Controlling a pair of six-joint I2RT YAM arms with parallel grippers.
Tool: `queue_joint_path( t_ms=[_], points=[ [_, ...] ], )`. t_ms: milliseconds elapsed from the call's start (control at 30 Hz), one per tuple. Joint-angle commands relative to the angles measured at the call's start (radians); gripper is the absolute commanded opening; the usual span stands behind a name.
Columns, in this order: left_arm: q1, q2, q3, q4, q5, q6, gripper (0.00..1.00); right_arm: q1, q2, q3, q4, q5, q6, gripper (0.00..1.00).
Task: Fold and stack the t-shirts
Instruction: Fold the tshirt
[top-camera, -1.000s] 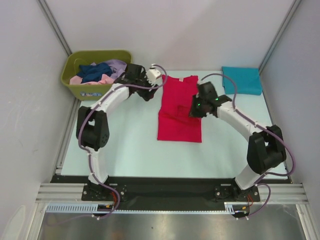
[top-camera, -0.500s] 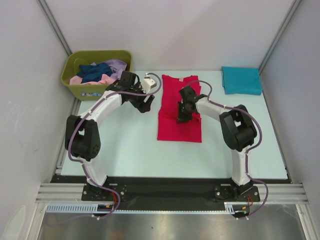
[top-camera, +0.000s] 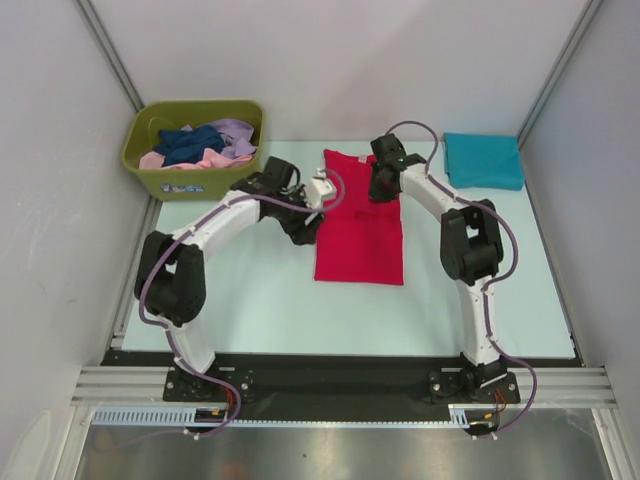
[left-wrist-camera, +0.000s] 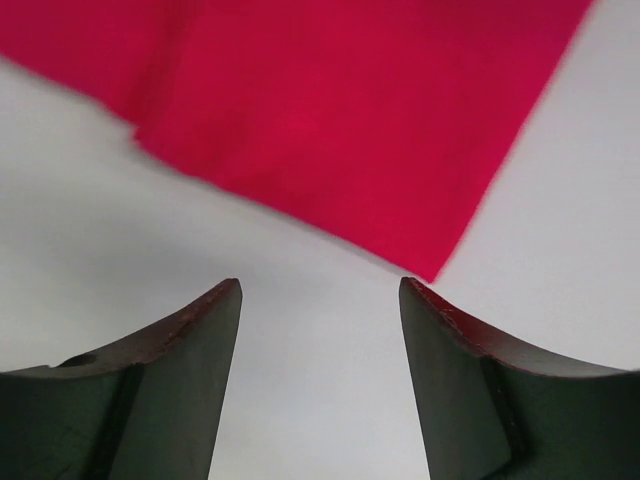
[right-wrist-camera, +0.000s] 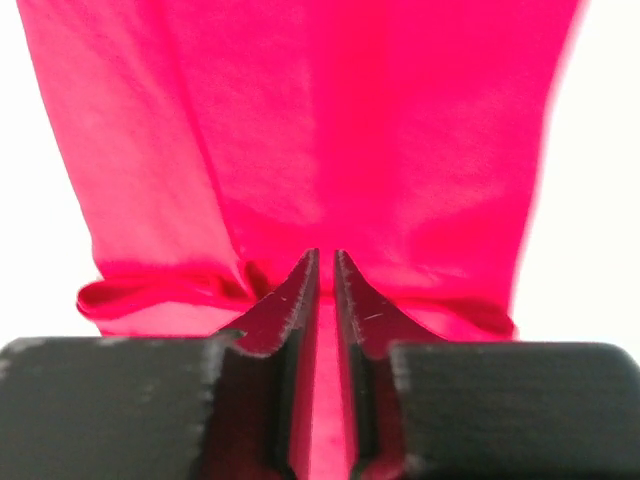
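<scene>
The red t-shirt's near corner on the bin's side (top-camera: 319, 276) (left-wrist-camera: 424, 266) lies uncovered, back from the open fingers of my left gripper. I need to pull that gripper back next and close it around the corner.
A bright red t-shirt (top-camera: 358, 245) lies flat in the middle of the table, folded to a narrow strip. My right gripper (top-camera: 381, 185) is at its far end. In the right wrist view the jaws (right-wrist-camera: 325, 255) are closed to a thin slit on a puckered fold of the red cloth (right-wrist-camera: 300, 120). My left gripper (top-camera: 308, 222) is open and empty, low over bare table just off the shirt's left edge. The left wrist view shows the red cloth (left-wrist-camera: 330, 110) ahead of the open gripper (left-wrist-camera: 320, 285). A folded teal t-shirt (top-camera: 483, 160) lies at the far right.
An olive-green bin (top-camera: 140, 165) stands at the far left corner and holds navy, pink and lavender shirts (top-camera: 195, 143) in a heap. Grey walls close in the table on the left, back and right.
My right gripper has moved from the middle of the red shirt up to its far end. My left gripper has swung right and nearer, to the shirt's left edge.
</scene>
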Motion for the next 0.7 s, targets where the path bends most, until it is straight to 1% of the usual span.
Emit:
queue_joint_path(
  t_ms=[0,33,67,100,133,167,200,267,300,367,433,533,600,633,667],
  points=[
    [-0.114,-0.068,-0.071,-0.057,0.051,0.145,0.70,-0.010,-0.192,-0.109,-0.065,0.048,-0.028,0.18],
    [-0.134,-0.073,-0.094,-0.057,0.034,0.176,0.70,-0.013,-0.245,-0.171,-0.049,0.040,-0.017,0.21],
    [-0.154,-0.079,-0.138,-0.051,0.007,0.237,0.69,-0.015,-0.292,-0.309,-0.041,0.031,-0.005,0.25],
    [-0.194,-0.088,-0.160,-0.040,-0.012,0.263,0.68,-0.017,-0.335,-0.370,-0.032,0.020,0.004,0.34],
    [-0.209,-0.094,-0.182,-0.026,-0.035,0.283,0.69,-0.015,-0.424,-0.439,-0.018,0.008,0.017,0.38],
    [-0.223,-0.099,-0.218,0.010,-0.073,0.315,0.70,-0.017,-0.458,-0.497,-0.010,-0.018,0.045,0.41],
    [-0.239,-0.105,-0.235,0.030,-0.090,0.328,0.71,-0.014,-0.498,-0.610,-0.002,-0.030,0.059,0.48],
    [-0.243,-0.105,-0.271,0.089,-0.141,0.343,0.73,-0.009,-0.586,-0.708,0.034,-0.067,0.102,0.52],
    [-0.248,-0.102,-0.280,0.104,-0.150,0.346,0.73,-0.007,-0.606,-0.799,0.063,-0.099,0.119,0.55],
    [-0.254,-0.103,-0.310,0.161,-0.168,0.351,0.75,-0.003,-0.652,-0.872,0.088,-0.119,0.144,0.56],
    [-0.271,-0.096,-0.333,0.201,-0.202,0.354,0.74,0.000,-0.664,-0.942,0.111,-0.124,0.175,0.56],
    [-0.294,-0.088,-0.378,0.253,-0.224,0.372,0.70,-0.001,-0.661,-0.986,0.145,-0.124,0.188,0.56],
    [-0.298,-0.088,-0.409,0.270,-0.236,0.372,0.70,-0.001,-0.644,-0.990,0.154,-0.124,0.190,0.56],
    [-0.300,-0.090,-0.422,0.291,-0.244,0.369,0.68,-0.001,-0.640,-0.996,0.159,-0.129,0.195,0.56],
    [-0.300,-0.090,-0.430,0.299,-0.253,0.368,0.66,0.000,-0.630,-1.001,0.166,-0.132,0.198,0.53]
  ],
)
